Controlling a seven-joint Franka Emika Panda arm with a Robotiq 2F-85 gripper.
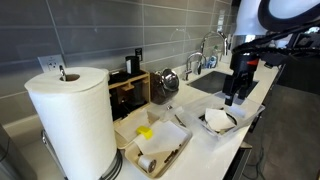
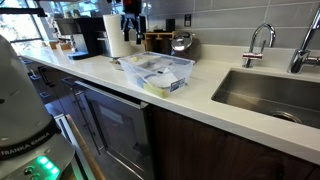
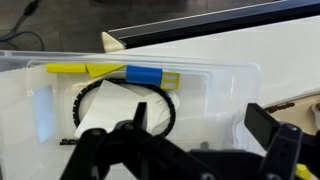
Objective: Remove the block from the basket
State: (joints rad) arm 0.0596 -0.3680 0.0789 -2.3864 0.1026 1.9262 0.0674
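The robot should next bring its gripper down to the small yellow frame-shaped block (image 2: 153, 90) (image 3: 171, 79), by the side of the basket at the blue block's end.
The basket (image 3: 225, 95) is a small clear open-topped container; in the wrist view it fills most of the frame. A blue block (image 3: 146, 75) lies against its far wall, next to a long yellow piece (image 3: 72, 69). A black ring (image 3: 120, 95) and a white sheet also lie inside. My gripper (image 3: 200, 130) hangs open and empty above the basket's inside, apart from the blocks. In both exterior views the gripper (image 1: 235, 93) (image 2: 132, 12) is above the basket (image 1: 217, 121) (image 2: 160, 70) on the white counter.
A flat tan tray (image 1: 160, 150) with a yellow item stands beside the basket. A large paper towel roll (image 1: 70, 120) is beyond it. A sink (image 2: 270, 95) with a faucet (image 2: 258, 40) lies on the basket's opposite side. A wooden shelf (image 1: 130, 92) stands by the wall.
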